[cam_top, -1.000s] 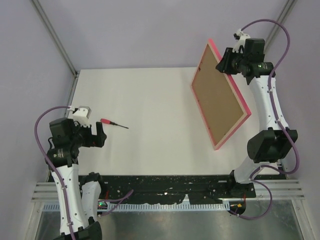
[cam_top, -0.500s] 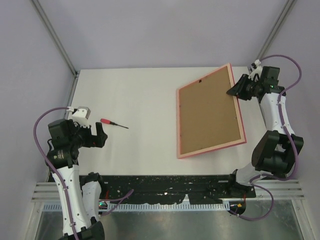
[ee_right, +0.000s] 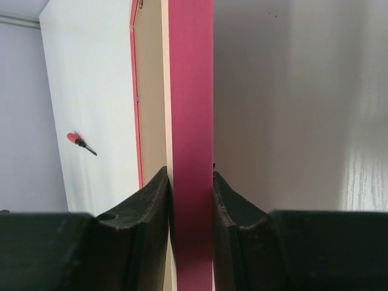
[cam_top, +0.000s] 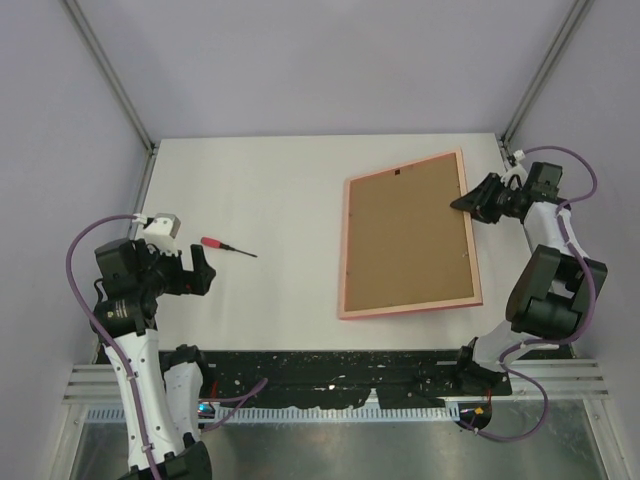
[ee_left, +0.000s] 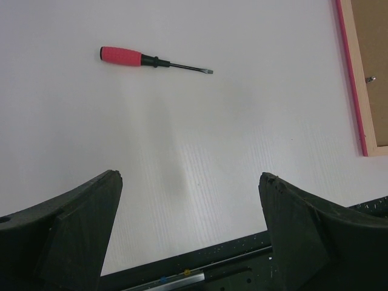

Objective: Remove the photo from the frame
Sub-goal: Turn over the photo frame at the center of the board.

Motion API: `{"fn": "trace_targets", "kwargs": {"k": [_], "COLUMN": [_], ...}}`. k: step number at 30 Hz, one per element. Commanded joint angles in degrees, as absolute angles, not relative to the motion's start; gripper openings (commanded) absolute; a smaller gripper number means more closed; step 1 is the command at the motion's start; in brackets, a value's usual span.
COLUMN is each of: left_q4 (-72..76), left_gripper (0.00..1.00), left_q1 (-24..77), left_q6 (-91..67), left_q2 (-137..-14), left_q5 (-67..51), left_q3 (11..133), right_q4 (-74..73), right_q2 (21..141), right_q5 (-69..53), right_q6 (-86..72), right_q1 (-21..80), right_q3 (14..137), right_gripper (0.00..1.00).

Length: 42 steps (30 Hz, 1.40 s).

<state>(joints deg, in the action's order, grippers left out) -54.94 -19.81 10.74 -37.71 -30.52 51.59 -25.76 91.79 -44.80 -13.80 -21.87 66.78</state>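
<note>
The robot is going to bring the frame (cam_top: pixel 410 306) left in the top view with its right gripper next, closer to its empty left gripper, and let go of it on the open tabletop toward the screwdriver.
The frame (cam_top: pixel 410 306) is held back up, tilted with its right side raised, over the right half of the table, its pink rim around a brown backing board (cam_top: pixel 405 235). My right gripper (cam_top: pixel 470 200) is shut on the middle of the frame's right side; in the right wrist view both pads press the pink edge (ee_right: pixel 190 91) at the gripper (ee_right: pixel 190 182). The photo is hidden under the board. My left gripper (cam_top: pixel 200 268) stands open over the table's left front, holding nothing (ee_left: pixel 191 182). The frame's near left corner (ee_left: pixel 357 91) shows at the right of the left wrist view.
A red-handled screwdriver (cam_top: pixel 215 243) lies on the table just beyond the left gripper, tip pointing right (ee_left: pixel 124 56). The black base rail (cam_top: pixel 330 365) runs along the near edge. Grey walls with corner posts close in the table's far side and both flanks.
The right arm swung the frame down from a raised, tilted hold at the back right to a flatter tilt, back up, over the table. The left arm stayed still.
</note>
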Motion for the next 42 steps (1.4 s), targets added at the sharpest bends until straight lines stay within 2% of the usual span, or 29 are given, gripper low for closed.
{"fn": "trace_targets", "kwargs": {"k": [1, 22, 29, 42], "left_q4": [-53.00, -53.17, -53.09, -53.00], "left_gripper": [1.00, 1.00, 1.00, 1.00], "left_q1": [-20.48, -21.62, -21.80, -22.32], "left_q6": [10.37, 10.28, 10.20, 10.20], "left_q2": [-37.18, -37.18, -37.62, -37.53], "left_q5": [-32.61, -34.01, -34.28, -34.63], "left_q3": [51.59, 51.42, 51.42, 51.24], "right_q4": [-19.17, -4.75, -1.59, -2.99], "right_q2": [91.58, 103.36, 106.87, 111.09], "right_q5": [-46.49, -48.34, -45.53, -41.66], "right_q6": [-14.76, -20.83, -21.97, -20.48], "right_q1": [-21.36, -20.48, -18.11, -11.61], "right_q3": [64.95, 60.30, 58.54, 60.73], "right_gripper": [0.08, 0.08, 0.08, 0.08]}}
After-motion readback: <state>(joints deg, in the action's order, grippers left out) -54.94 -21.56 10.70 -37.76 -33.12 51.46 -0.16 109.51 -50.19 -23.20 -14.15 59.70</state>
